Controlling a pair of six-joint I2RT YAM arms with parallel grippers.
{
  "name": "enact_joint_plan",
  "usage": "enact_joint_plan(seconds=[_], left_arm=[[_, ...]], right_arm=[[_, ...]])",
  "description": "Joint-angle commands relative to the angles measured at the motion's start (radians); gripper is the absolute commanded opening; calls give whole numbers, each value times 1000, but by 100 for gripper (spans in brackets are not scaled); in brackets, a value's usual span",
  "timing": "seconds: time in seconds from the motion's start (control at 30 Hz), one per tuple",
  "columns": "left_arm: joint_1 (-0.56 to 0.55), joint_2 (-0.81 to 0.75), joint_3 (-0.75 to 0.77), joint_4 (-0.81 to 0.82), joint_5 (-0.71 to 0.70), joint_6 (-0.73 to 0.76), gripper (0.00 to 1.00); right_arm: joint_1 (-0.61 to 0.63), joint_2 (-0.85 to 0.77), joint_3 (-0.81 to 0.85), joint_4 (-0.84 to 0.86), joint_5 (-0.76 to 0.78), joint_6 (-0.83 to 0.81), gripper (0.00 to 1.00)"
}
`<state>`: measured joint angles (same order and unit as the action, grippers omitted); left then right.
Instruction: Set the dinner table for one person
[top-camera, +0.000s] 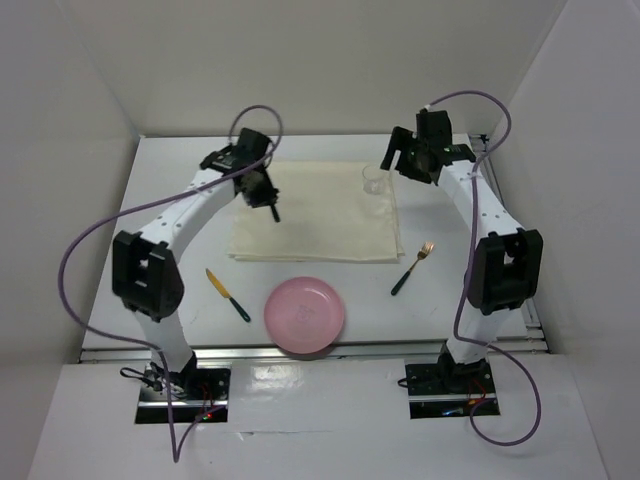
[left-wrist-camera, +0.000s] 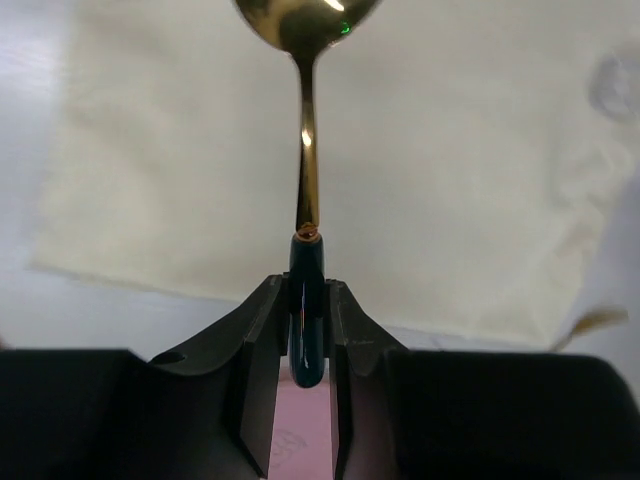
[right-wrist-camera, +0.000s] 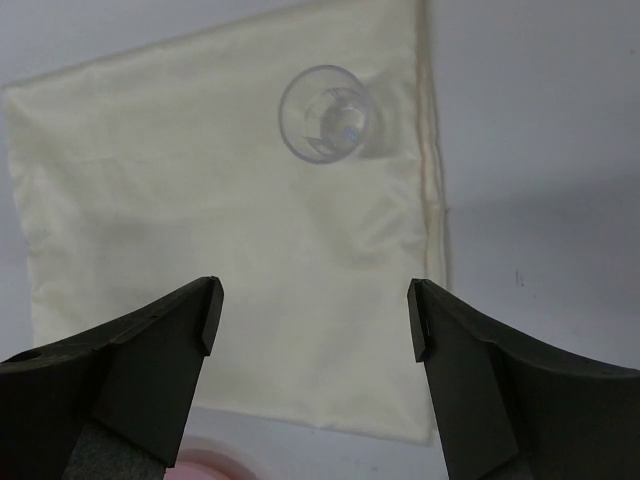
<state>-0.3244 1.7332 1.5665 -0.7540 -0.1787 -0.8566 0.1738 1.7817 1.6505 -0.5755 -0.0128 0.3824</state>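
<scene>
The cream cloth before the glass is below my left gripper, to the right in the top view, so my left gripper should next move across and down to release the spoon.
My left gripper hangs over the left part of the cream cloth on the dinner table. In the left wrist view it is shut on the dark handle of a gold spoon, whose bowl points away over the cloth. My right gripper is open and empty above the cloth's far right corner; in the right wrist view it hovers short of a clear glass standing upright on the cloth. The glass also shows in the top view.
A round pink plate lies on the table in front of the cloth. A knife with a gold blade lies left of the plate, and a gold fork lies to its right. White walls enclose the table.
</scene>
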Motion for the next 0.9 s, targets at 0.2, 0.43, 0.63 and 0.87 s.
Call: enact_joint_plan(seconds=[0.2,0.43,0.63,0.87], left_arm=[[-266,398,478,-15,307,163,0],[-304,597,654,80,461,116,0],[-304,710,718,140,495,45,0],[-314,784,704,203,522,-28,0]], right_arm=[[-165,-292,-269,81,46,162,87],[-178,-459,-474,92,57,171,88],[-178,-548,-570,48,15,138,90],[-178,-668,-672,8,-10,125,90]])
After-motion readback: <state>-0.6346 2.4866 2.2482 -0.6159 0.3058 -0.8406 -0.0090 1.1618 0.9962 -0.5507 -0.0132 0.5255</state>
